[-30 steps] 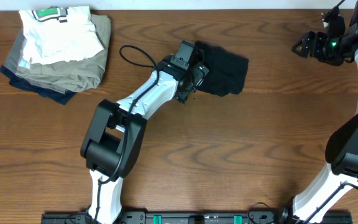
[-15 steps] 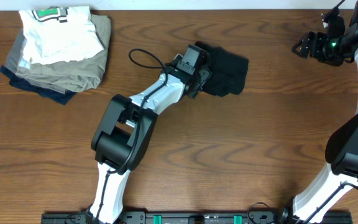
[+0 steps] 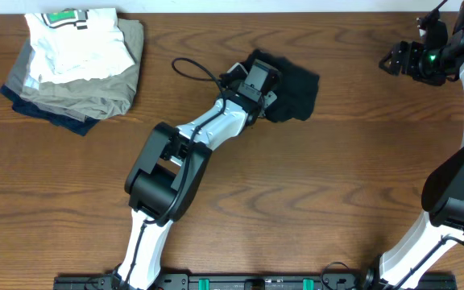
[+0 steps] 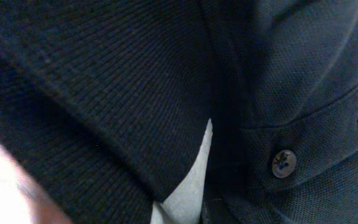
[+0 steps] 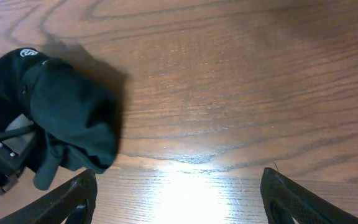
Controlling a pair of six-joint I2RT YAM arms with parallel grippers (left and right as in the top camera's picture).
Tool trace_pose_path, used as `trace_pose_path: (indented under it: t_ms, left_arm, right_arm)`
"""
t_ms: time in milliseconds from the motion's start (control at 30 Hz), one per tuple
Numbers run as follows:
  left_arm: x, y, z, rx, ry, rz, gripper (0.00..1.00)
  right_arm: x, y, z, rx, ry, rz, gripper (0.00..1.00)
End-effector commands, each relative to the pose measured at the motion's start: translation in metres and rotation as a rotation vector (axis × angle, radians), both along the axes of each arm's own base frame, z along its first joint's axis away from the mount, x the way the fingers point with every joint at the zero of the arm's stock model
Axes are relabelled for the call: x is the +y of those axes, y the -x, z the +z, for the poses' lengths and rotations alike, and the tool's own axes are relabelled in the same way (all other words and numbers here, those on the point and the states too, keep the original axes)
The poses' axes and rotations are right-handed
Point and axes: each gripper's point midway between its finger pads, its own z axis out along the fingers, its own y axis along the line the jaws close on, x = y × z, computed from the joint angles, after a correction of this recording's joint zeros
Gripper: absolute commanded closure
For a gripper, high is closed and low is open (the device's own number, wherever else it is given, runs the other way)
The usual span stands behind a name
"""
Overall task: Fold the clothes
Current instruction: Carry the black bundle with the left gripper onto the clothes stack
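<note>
The stack's white top (image 3: 85, 45) is clear. Next, my left gripper will lift the black garment, carry it to the left in the overhead view and lower it there.
The clothes (image 3: 296, 84) are a bunched black garment lying at the table's back centre. My left gripper (image 3: 263, 83) reaches over their left edge, and its fingertips are buried in the fabric. In the left wrist view the black knit (image 4: 104, 93) fills the frame, with a white tag (image 4: 194, 180) and two small buttons (image 4: 284, 163); no fingers show there. The right wrist view shows the clothes (image 5: 67, 112) at far left, a white logo mark on top. My right gripper (image 5: 179, 208) hangs open above bare wood, well away from them at the back right (image 3: 401, 60).
A stack of folded white, khaki and navy garments (image 3: 75, 64) sits at the back left corner. The wooden table (image 3: 337, 177) stretches between the two arms. The left arm's black cable (image 3: 188, 68) loops beside the clothes.
My left gripper slid right, further onto the black garment, and went from open to shut. The garment shifted slightly. The right arm stayed still.
</note>
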Motion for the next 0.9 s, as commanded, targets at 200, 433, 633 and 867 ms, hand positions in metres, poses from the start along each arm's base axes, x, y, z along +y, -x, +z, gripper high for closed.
trace_pose_path:
  t_ms: [200,433,633,867]
  left_arm:
    - [0.076,-0.017,0.037,-0.095,-0.361,-0.236,0.94]
    - [0.115,-0.029,0.131,-0.242,-0.326,-0.141,0.94]
    - [0.157,-0.038,0.196,-0.364,-0.270,-0.007,0.94]
    - [0.207,-0.055,0.234,-0.472,-0.212,0.146,0.94]
  right_arm:
    - [-0.004,-0.001,-0.004,0.005,0.015,0.002,0.17]
    - [-0.005,-0.001,-0.004,0.001,0.016,0.002,0.16]
    - [-0.005,-0.001,-0.004,0.001,0.016,0.002,0.16]
    - [-0.002,-0.001,-0.004,0.002,0.015,0.006,0.16]
